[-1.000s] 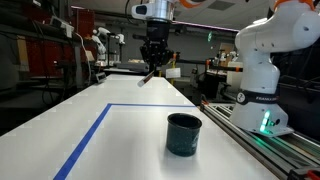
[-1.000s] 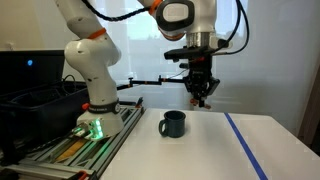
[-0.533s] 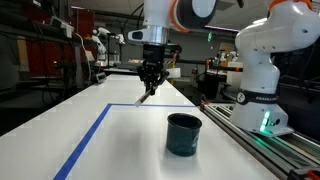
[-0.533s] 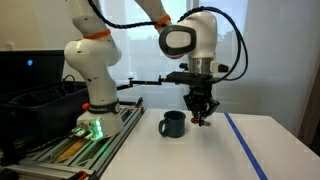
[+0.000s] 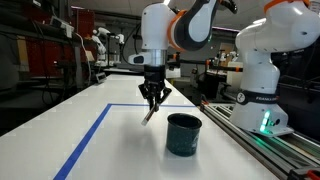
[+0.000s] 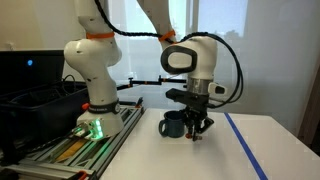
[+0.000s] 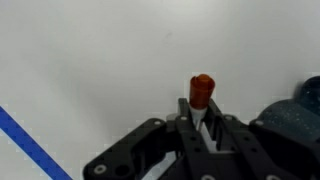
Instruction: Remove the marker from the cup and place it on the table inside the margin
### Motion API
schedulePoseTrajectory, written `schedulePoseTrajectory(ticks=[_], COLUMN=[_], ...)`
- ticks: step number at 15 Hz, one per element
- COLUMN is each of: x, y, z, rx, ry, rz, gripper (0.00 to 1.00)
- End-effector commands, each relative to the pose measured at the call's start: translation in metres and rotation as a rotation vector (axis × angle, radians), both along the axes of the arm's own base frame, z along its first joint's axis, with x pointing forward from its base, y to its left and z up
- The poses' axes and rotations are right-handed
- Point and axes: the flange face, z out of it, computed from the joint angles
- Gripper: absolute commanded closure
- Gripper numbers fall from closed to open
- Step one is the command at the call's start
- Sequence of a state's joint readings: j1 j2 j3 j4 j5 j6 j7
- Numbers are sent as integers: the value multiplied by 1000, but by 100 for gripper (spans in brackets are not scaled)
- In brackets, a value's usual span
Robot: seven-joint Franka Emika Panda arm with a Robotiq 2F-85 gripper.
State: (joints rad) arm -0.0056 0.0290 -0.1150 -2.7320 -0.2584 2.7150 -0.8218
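I need to lower the marker to the table with my gripper first, to release it beside the cup.
My gripper is shut on a marker with a red cap, held crosswise above the white table. It also shows in an exterior view with the marker below the fingers. The dark teal cup stands on the table beside the gripper, a little nearer the camera; it shows partly behind the gripper too. In the wrist view the red cap sticks out between my fingers, and the cup's rim is at the right edge.
Blue tape marks a margin on the white table; it also shows in the exterior view and the wrist view. The robot base stands on a rail beside the table. A black bin sits by the base.
My gripper has come down and toward the cup with the marker in it, from well above the far table to just above the surface beside the cup.
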Motion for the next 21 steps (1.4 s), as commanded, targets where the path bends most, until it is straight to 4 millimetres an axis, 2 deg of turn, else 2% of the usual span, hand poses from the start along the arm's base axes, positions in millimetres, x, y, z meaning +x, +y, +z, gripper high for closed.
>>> schedulePoseTrajectory(ticks=[1,2,3,4,5,8,12,16,21], x=[3,2,1,1,0,-2,-7,-13,-22], y=[-6,-8,-10,-12,-13,-10,4,20,37], z=[-19,-24,-27,-30,-31,-29,-12,18,72], rx=[-10,-11,-16,-21,-24,-26,-20,-29,6], ry=[-2,2,9,9,12,12,22,73,152], rz=[57,63,68,73,80,98,109,79,-36], gripper=[95,95,86,55,54,34,3,0,0])
